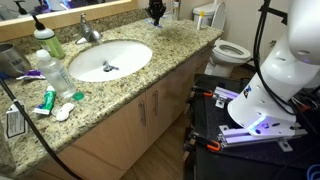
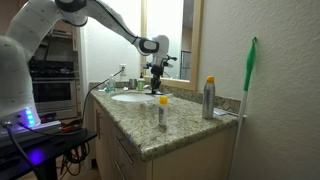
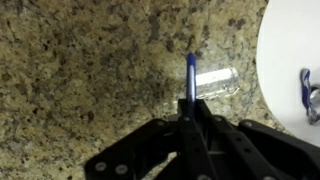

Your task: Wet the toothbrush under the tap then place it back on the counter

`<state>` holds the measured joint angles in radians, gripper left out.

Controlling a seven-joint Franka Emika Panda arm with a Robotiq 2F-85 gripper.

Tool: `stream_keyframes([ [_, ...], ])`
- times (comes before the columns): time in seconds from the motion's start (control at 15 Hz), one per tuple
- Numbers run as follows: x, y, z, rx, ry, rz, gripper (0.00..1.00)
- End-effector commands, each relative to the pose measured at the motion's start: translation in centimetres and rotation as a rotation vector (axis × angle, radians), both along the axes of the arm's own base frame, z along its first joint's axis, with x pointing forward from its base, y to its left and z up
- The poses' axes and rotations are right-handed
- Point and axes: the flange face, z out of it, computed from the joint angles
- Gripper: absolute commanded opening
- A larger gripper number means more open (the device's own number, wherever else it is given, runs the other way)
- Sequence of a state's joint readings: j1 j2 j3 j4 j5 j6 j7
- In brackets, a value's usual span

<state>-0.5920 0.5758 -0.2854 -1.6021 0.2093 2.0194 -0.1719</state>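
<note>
The toothbrush [image 3: 190, 75] goes down to the speckled granite counter beside the basin next. My gripper opens its fingers to release it there, since that open spot lies below.
My gripper [image 3: 188, 112] is shut on the toothbrush [image 3: 190, 75]. Its slim blue handle sticks out beyond the jaws, with a pale translucent patch beside it. Below it lies the speckled granite counter [image 3: 80, 70]. The white basin [image 3: 290, 50] is off to the right in the wrist view, with a blue-and-chrome object in it at the edge. In both exterior views the gripper [image 1: 156, 12] [image 2: 155, 80] hangs low over the counter [image 1: 170, 55] beside the basin [image 1: 110, 60] [image 2: 135, 97]. The tap [image 1: 90, 30] stands behind the basin. I cannot tell whether the brush touches the counter.
A clear bottle with a white cap [image 1: 55, 70], a green bottle [image 1: 46, 42] and a green-and-white tube [image 1: 45, 100] stand at one end of the counter. A small yellow-capped bottle [image 2: 162, 110], a spray can [image 2: 209, 98] and a green broom [image 2: 248, 80] are at the other. A toilet [image 1: 230, 50] stands beyond.
</note>
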Motion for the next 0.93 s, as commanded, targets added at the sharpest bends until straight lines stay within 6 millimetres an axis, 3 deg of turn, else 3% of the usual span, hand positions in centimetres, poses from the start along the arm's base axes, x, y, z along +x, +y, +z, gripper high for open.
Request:
stream_keyframes([
  [0.0, -1.2, -5.5, -2.6, 0.088, -0.086, -0.012, 0.03],
  [0.2, -1.4, -7.9, -5.1, 0.164, -0.112, 0.068, 0.03],
  [0.4, 0.2, -8.1, -6.8, 0.146, -0.095, 0.133, 0.03],
  [0.47, 1.0, -7.9, -6.9, 0.129, -0.089, 0.157, 0.11],
  [0.53, 1.6, -7.7, -6.4, 0.106, -0.068, 0.164, 0.36],
  [0.67, 2.5, -6.4, -5.1, 0.069, -0.038, 0.223, 0.42],
  [0.87, 2.3, -4.9, -1.0, 0.019, 0.029, 0.325, 0.63],
])
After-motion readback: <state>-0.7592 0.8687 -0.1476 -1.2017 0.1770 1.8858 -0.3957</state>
